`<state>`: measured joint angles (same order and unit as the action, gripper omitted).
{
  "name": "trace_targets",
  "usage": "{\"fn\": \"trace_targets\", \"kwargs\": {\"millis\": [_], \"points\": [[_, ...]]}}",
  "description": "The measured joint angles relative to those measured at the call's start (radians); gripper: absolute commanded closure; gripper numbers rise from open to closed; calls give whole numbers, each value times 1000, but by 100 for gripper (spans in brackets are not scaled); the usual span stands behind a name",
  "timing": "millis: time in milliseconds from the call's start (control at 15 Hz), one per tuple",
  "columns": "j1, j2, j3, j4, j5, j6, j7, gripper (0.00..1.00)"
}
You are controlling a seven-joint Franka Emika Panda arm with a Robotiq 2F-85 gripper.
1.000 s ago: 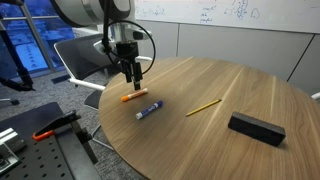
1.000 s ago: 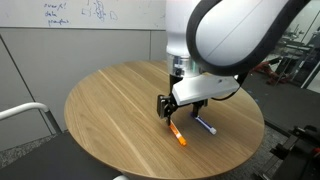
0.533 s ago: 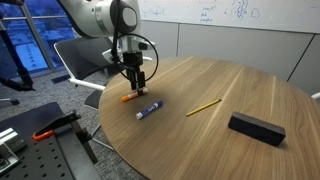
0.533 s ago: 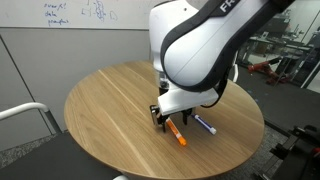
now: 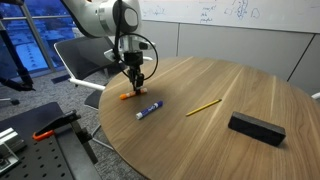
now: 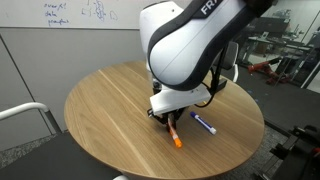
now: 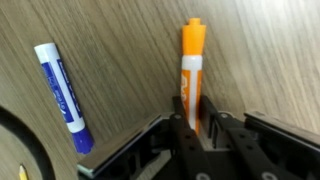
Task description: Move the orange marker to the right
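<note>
The orange marker goes up in my gripper next, then comes down toward the black block, where my gripper releases it.
The orange marker lies flat on the round wooden table, near its edge. In the wrist view its lower end sits between my two fingers, which press against it from both sides. My gripper is shut on the orange marker, low on the tabletop. In both exterior views the gripper stands straight down over the marker, whose free end sticks out past the fingers.
A blue-and-white marker lies close beside the orange one. A thin yellow pencil and a black block rest further along the table. A chair stands behind the table's edge.
The gripper came down over the orange marker and its fingers closed on it; it stood open above the marker a second ago.
</note>
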<state>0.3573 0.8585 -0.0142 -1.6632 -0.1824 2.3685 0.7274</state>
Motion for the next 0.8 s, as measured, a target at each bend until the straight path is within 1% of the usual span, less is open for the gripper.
{"fn": "trace_targets", "kwargs": {"millis": [67,200,333,467,667,800], "points": [[2,-6,0,-3,0,-7,0,95],[4,-38,0,-28,0,-16,-6,95],[1,-104,-4,-90,-2,-16,-29,95],[-11,-196,-15,-172,-10,-16,-78,95],[-46,-332,-59,-287,-60,-16,-148,95],[-91,-397,-99,-343,-97,-15,-190,95]]}}
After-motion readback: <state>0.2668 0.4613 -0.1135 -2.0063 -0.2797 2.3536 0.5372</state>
